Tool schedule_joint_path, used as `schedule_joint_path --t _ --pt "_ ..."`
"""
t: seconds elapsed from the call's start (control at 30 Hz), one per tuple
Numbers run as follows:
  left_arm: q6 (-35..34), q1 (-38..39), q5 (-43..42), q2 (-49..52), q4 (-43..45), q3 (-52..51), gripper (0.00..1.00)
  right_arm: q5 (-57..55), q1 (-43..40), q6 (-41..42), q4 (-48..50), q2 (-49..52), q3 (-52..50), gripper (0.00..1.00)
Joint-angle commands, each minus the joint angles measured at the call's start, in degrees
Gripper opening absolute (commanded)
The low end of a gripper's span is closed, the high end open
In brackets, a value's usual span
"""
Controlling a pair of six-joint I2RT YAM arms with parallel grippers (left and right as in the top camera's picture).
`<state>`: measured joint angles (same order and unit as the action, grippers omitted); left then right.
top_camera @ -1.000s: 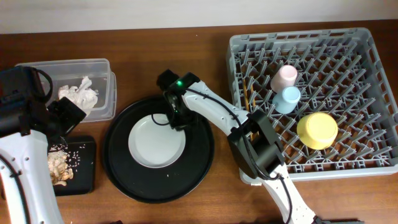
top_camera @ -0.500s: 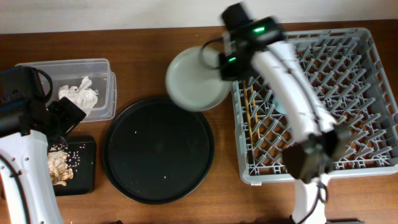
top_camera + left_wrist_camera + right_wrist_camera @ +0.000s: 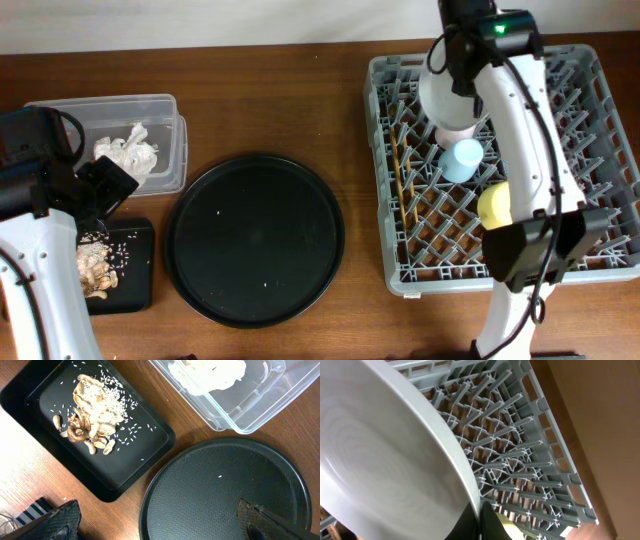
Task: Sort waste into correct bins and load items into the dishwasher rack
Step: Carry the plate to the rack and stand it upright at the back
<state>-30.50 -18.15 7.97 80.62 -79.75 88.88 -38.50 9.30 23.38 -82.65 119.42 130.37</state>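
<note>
Next, my right gripper carries the plate (image 3: 440,100) over and down and releases it. The rack's empty wires by the chopsticks lie below my gripper, to its left in the overhead view.
My right gripper (image 3: 463,88) is shut on the rim of the round pale grey plate (image 3: 440,100) and holds it tilted on edge over the back of the grey dishwasher rack (image 3: 600,62). In the right wrist view the plate (image 3: 385,460) fills the left side, with the gripper (image 3: 481,521) pinching its edge. The rack holds the chopsticks (image 3: 403,175), the light-blue cup (image 3: 462,160), the pink cup (image 3: 455,133), partly hidden, and the yellow-green bowl (image 3: 496,203). My left gripper (image 3: 160,525) is open and empty, left of the round tray. No brown wrapper is in view.
The clear tub (image 3: 165,110) holds the white napkin (image 3: 127,150). The shallow black tray (image 3: 135,270) holds food scraps (image 3: 92,420) and rice grains. The big round black tray (image 3: 255,238) sits between the bins and the rack.
My right gripper lifted the plate off the round black tray, carried it right and up, and now holds it on edge over the rack. The left arm has not moved.
</note>
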Motion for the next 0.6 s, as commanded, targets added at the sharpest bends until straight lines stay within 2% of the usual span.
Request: schedule_joint_path --t 0.0,0.27,0.43,0.57 --pt "-0.1 -0.3 0.0 0.0 -0.1 0.3 0.99 -4.5 2.3 1.6 3.0 0.9 -3.8 0.04" --pt "-0.1 -0.3 0.0 0.0 0.0 0.3 0.99 -8.0 6.6 1.6 8.1 1.0 -9.1 0.04" --pt "-0.1 -0.3 0.0 0.0 -0.1 0.3 0.99 -16.7 6.8 1.5 7.2 1.0 -9.1 0.04" --pt "-0.1 -0.3 0.0 0.0 -0.1 0.3 0.99 -12.6 6.8 1.6 7.1 1.0 -9.1 0.04"
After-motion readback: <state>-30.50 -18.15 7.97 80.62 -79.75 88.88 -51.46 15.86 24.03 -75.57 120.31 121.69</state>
